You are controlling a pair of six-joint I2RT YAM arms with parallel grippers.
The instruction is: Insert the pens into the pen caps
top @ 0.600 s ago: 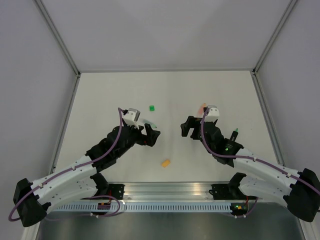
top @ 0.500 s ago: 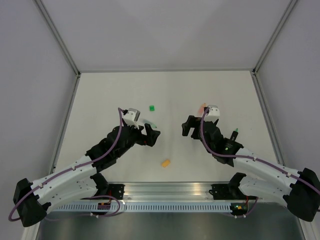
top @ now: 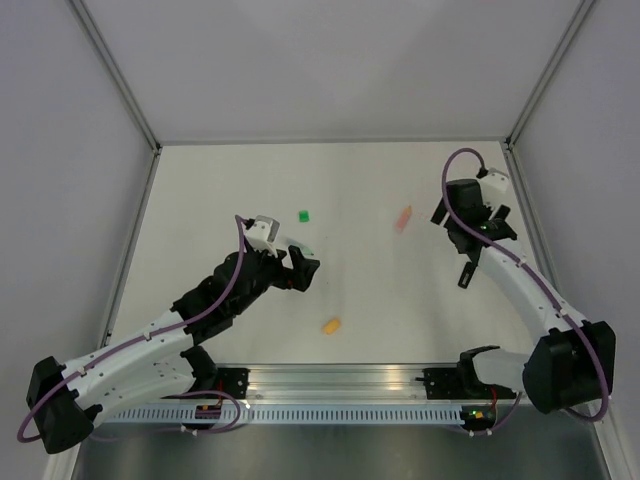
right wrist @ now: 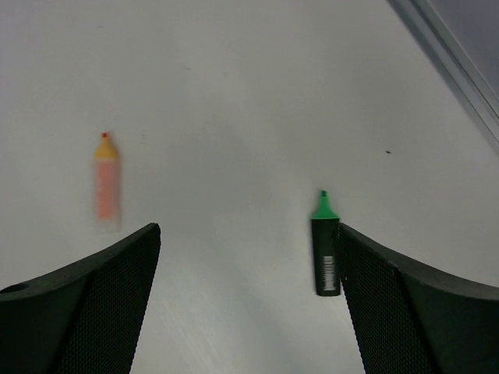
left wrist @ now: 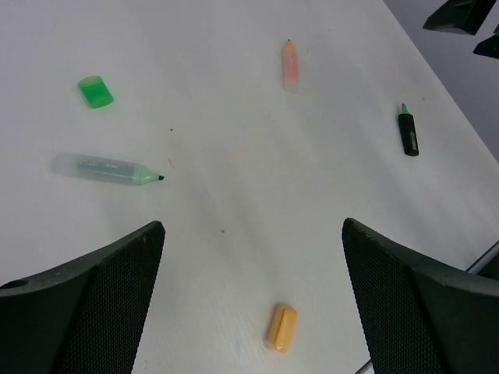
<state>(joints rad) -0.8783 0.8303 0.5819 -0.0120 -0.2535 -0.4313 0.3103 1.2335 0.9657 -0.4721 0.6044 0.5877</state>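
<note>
The pen's body sits off-center below, toward the right in the wrist view, so my right gripper should next move that way, go down astride the black pen's body [top: 466, 275] [right wrist: 325, 257] and close.
My left gripper [top: 305, 268] [left wrist: 251, 227] is open and empty above the table. The pale green pen [left wrist: 105, 169] lies ahead to its left, half hidden by the arm in the top view [top: 297, 243]. The bright green cap [top: 304, 215] [left wrist: 95, 91] lies beyond it. The orange cap [top: 330, 325] [left wrist: 281, 327] lies between the left jaws' sides, on the table. My right gripper [top: 472, 218] [right wrist: 248, 230] is open and empty near the right edge. The black pen with green tip [top: 466, 272] [right wrist: 325, 249] [left wrist: 408, 131] lies beside its right finger. The orange-pink pen [top: 403, 217] [right wrist: 106, 187] [left wrist: 290, 66] lies to its left. No pale green cap shows.
The white table is bounded by grey walls and an aluminium frame [right wrist: 444, 47]. A metal rail [top: 340, 380] runs along the near edge by the arm bases. The right arm's dark fingers [left wrist: 460, 14] show at the top right of the left wrist view.
The right arm has swung from the table's middle to the far right, uncovering the orange-pink pen. The left arm and all pens and caps have stayed put.
</note>
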